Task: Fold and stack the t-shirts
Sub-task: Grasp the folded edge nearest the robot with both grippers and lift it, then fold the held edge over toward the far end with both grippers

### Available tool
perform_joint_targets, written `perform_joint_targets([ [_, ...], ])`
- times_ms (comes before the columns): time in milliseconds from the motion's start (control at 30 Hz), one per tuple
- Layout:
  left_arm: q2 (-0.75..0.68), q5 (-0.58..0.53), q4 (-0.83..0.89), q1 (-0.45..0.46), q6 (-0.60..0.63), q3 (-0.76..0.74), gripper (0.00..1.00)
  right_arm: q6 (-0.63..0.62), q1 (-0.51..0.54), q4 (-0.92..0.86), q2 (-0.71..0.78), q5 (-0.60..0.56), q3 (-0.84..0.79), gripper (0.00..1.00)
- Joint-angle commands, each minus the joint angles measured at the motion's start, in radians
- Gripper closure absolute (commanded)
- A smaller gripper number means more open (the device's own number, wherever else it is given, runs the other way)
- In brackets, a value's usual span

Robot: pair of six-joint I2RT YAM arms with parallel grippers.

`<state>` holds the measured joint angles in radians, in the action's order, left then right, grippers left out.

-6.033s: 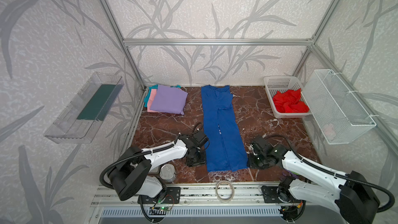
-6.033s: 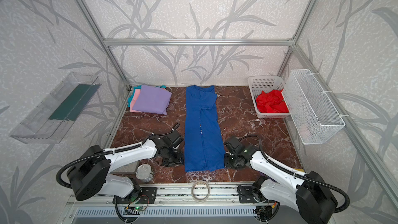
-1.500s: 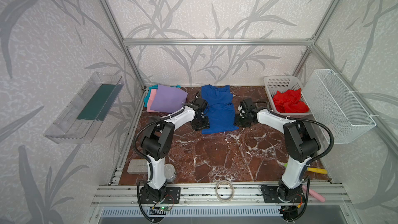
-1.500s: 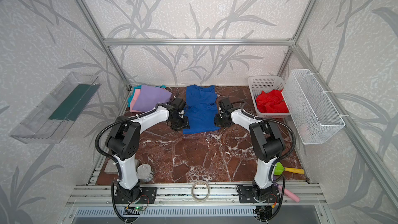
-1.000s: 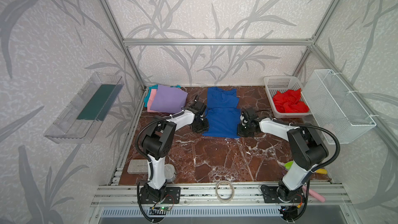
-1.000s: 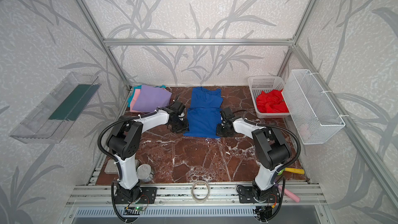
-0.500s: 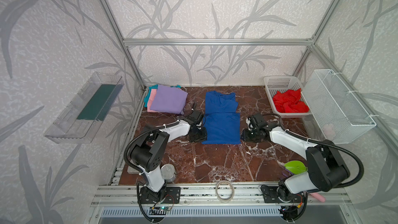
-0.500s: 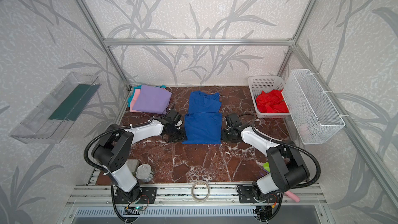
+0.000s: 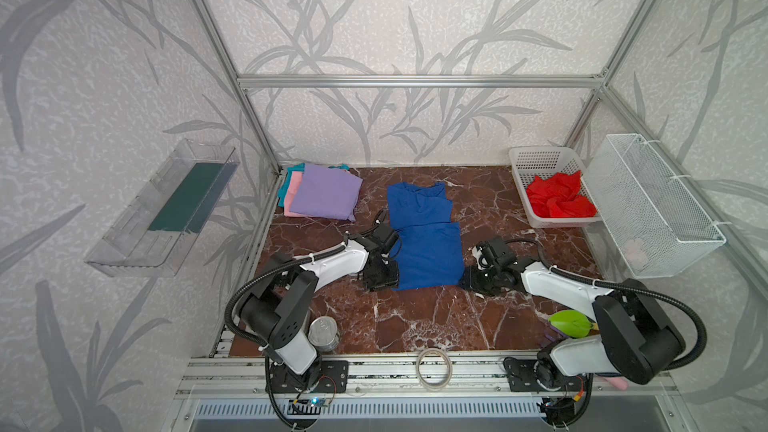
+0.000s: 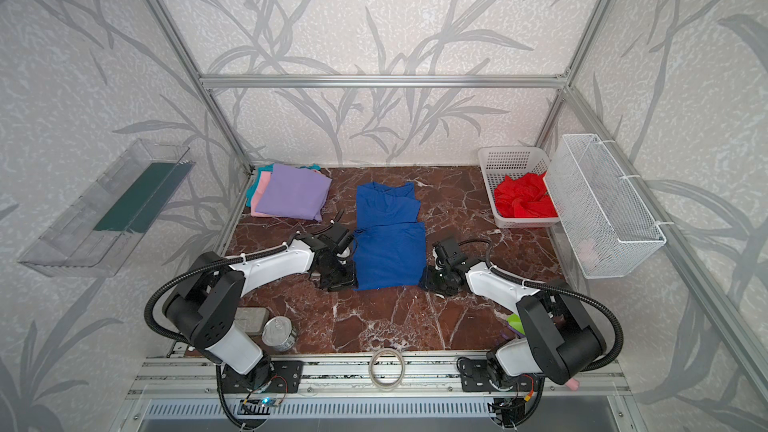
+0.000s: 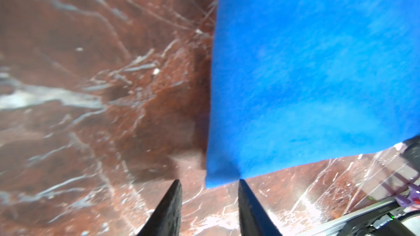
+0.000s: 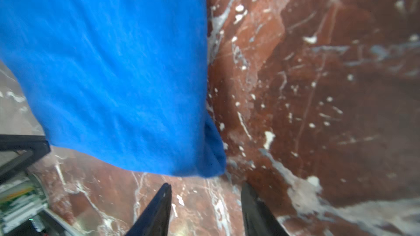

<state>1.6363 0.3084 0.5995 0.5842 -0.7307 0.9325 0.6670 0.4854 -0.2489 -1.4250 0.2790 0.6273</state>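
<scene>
My right gripper edges the short way onto the blue t-shirt's near corner [image 9: 461, 281] [image 12: 209, 168] beside it next and closes, since that corner lies just past its open fingers.
The royal blue t-shirt [image 9: 428, 251] [image 10: 390, 255] lies folded lengthwise and doubled over on the marble floor in both top views. My left gripper [image 9: 392, 281] [image 11: 210, 181] is open just off its near left corner, with nothing between the fingers. Just off the near right corner, my right gripper [image 9: 466, 280] [image 12: 205, 186] is open and empty too. The blue cloth [image 11: 306, 76] [image 12: 113, 64] fills much of both wrist views. A crumpled red t-shirt [image 9: 559, 201] sits in the white plastic basket [image 9: 536, 155]. Folded lavender [image 9: 326, 197], pink [image 9: 295, 193] and teal [image 9: 284, 184] shirts are stacked at the back left.
A white wire basket [image 9: 648, 205] hangs on the right wall and a clear shelf [image 9: 166, 209] on the left. A tin can [image 9: 324, 332], a tape ring [image 9: 434, 363] and a green object [image 9: 569, 324] lie near the front edge. A grey block [image 10: 251, 320] sits beside the can.
Both grippers drew the blue shirt toward the front, then opened and let go of its near corners. The shirt now lies flat.
</scene>
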Motion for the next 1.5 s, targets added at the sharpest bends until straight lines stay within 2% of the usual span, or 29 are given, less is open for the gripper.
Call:
perform_joint_targets([
  [0,-0.032,-0.029,0.031,0.000,-0.014,-0.036,0.52,0.037,0.000,0.025,-0.031,-0.011,-0.012,0.50],
  [200,0.011,0.020,-0.075,0.006,-0.062,-0.078,0.51,0.062,-0.001,0.063,-0.028,-0.007,-0.046,0.70],
  [533,0.023,-0.010,-0.158,0.011,-0.092,-0.085,0.54,0.054,-0.002,0.061,-0.041,0.002,-0.061,0.75],
  [600,0.039,-0.001,-0.177,0.011,-0.098,-0.089,0.63,0.056,-0.001,0.065,-0.041,0.002,-0.064,0.79],
  [700,0.050,-0.003,-0.182,0.012,-0.105,-0.096,0.91,0.053,-0.001,0.061,-0.037,0.003,-0.064,0.96],
  [733,0.048,-0.008,-0.176,0.012,-0.105,-0.098,0.98,0.051,-0.001,0.056,-0.032,0.003,-0.063,1.00],
  [933,-0.039,-0.026,-0.067,0.014,-0.096,-0.085,1.00,-0.020,0.057,-0.157,0.086,-0.111,0.010,1.00],
  [1167,-0.231,-0.020,0.111,0.026,-0.098,0.040,1.00,-0.015,0.131,-0.411,0.325,-0.175,0.131,1.00],
  [1300,-0.296,-0.033,0.176,0.026,-0.086,0.162,1.00,0.014,0.130,-0.477,0.412,-0.178,0.207,1.00],
  [1467,-0.292,-0.085,0.207,0.025,-0.038,0.301,1.00,0.009,0.130,-0.462,0.419,-0.193,0.299,1.00],
])
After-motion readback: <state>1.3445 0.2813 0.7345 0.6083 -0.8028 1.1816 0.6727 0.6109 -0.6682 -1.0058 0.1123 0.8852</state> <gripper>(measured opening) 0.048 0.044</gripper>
